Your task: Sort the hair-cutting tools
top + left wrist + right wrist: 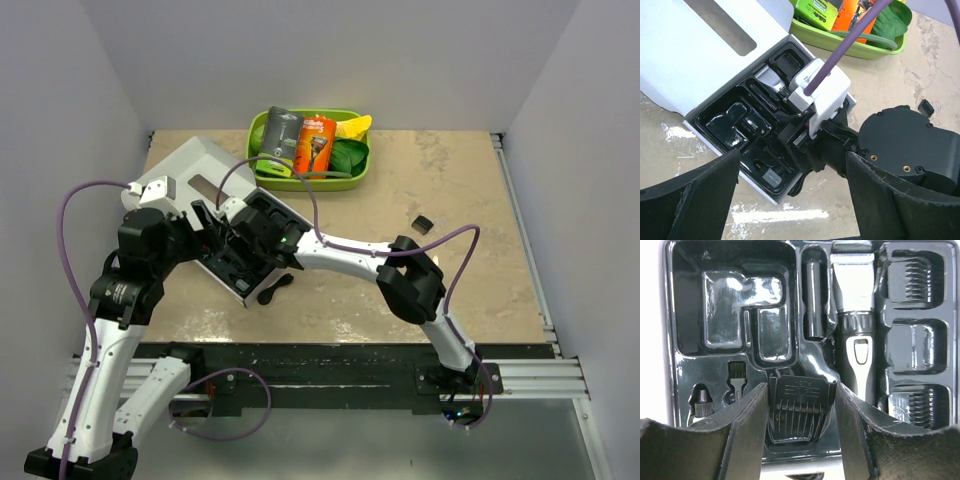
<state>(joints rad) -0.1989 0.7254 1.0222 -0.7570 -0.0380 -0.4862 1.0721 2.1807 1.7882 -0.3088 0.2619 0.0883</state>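
Observation:
My right gripper already hovers over the hollow at the tray's near edge (799, 432), so next it should lower into it and release the black guide comb.
An open black moulded tray (228, 278) with a white lid (190, 165) lies at the table's left. My right gripper (801, 440) is shut on a black guide comb (801, 407), low over a recess at the tray's near edge. The slim black clipper (855, 335) with a silver blade lies in its slot, and two more combs (910, 282) sit in the right-hand pockets. Another small guide comb (424, 222) lies alone on the table. A small black curved piece (272, 292) lies beside the tray's near corner. My left gripper (792, 200) hangs open beside the tray, holding nothing.
A green bin (352, 180) at the back holds the orange razor package (316, 145), the grey-and-green one (280, 135) and some green and yellow items. A brush (736, 377) and a small bottle (700, 400) sit in the tray. Purple cables arc over both arms.

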